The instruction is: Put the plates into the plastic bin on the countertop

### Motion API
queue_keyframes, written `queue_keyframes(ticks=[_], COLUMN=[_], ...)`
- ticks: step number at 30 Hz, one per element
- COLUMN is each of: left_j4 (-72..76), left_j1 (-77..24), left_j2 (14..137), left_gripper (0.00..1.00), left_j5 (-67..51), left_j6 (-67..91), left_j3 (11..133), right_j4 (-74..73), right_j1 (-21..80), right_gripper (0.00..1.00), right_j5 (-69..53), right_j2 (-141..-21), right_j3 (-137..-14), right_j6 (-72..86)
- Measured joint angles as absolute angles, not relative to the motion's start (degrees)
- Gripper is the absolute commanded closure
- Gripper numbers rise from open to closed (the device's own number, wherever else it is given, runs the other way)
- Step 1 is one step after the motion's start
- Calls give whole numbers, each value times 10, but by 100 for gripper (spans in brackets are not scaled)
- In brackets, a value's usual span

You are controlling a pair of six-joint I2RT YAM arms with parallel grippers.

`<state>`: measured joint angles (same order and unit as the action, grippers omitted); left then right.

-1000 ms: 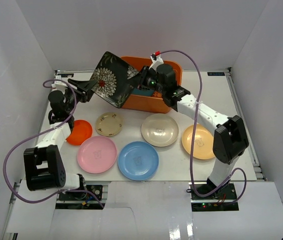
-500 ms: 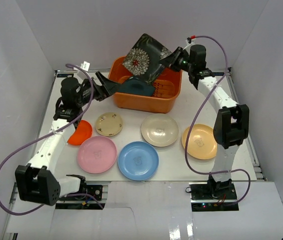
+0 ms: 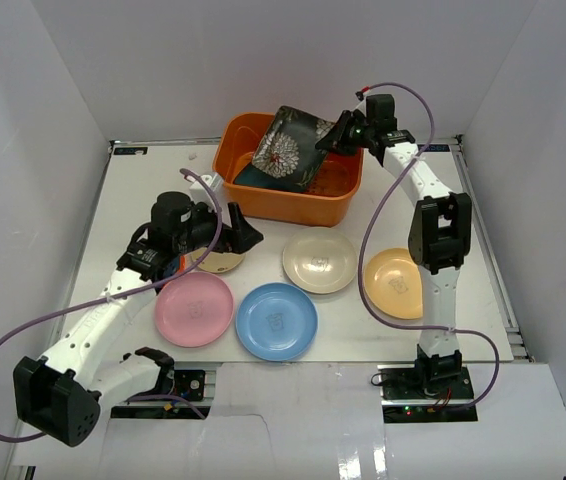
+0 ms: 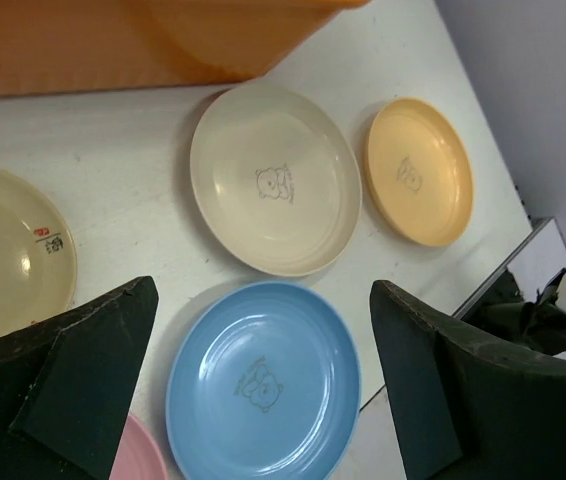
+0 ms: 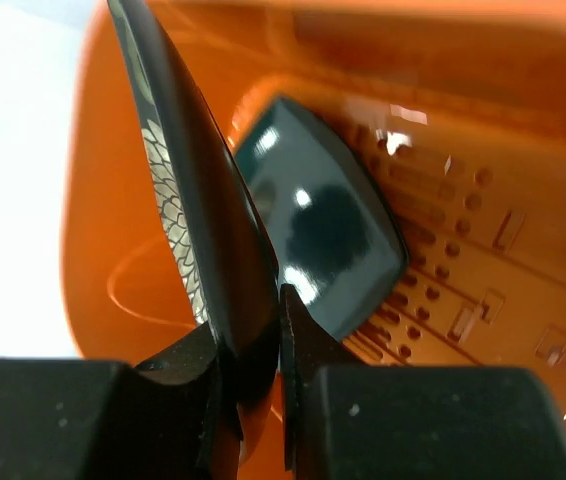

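Observation:
My right gripper lowers to the left in the top view next and releases its black flowered plate onto the square teal plate (image 3: 251, 179) (image 5: 323, 230), which lies below on that side.
The orange plastic bin (image 3: 340, 206) stands at the back of the white countertop (image 3: 143, 190). My right gripper (image 3: 341, 136) is shut on the rim of the square black flowered plate (image 3: 288, 148) and holds it tilted inside the bin (image 5: 483, 230), above the square teal plate (image 3: 251, 179). The right wrist view shows the black plate (image 5: 193, 180) edge-on between the jaws, with the teal plate (image 5: 323, 230) behind it. My left gripper (image 3: 240, 236) is open and empty above the small beige plate (image 3: 219, 264). In the left wrist view the blue plate (image 4: 263, 380) shows between its jaws.
The pink (image 3: 194, 309), blue (image 3: 276, 321), cream (image 3: 319, 260) and yellow-tan (image 3: 395, 283) plates lie in a row on the near half of the countertop. My left arm hides the orange-red plate. White walls enclose the countertop on three sides.
My right gripper lowered the black flowered plate into the bin. My left gripper let go of the black flowered plate and drew back over the beige and blue plates.

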<state>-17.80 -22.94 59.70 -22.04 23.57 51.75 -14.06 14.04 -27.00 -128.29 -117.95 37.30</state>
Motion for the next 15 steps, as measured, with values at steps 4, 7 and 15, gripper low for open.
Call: queue_keyframes(ticks=[4,7,15], left_j4=[-195,-195,-200], left_j1=[-250,-261,-274], left_j2=[601,604,641], left_gripper=[2,2,2], left_j5=[-198,-185,-168], left_j6=[216,207,204], left_j3=[511,511,511], right_j4=[-171,-172,-196], right_j1=[154,166,190], right_gripper=[92,92,72], right_j5=[-266,-257,-232], right_j2=[-1293,-1301,-1351], right_j3=[-1177,-1177,-1194], right_j6=[352,340,330])
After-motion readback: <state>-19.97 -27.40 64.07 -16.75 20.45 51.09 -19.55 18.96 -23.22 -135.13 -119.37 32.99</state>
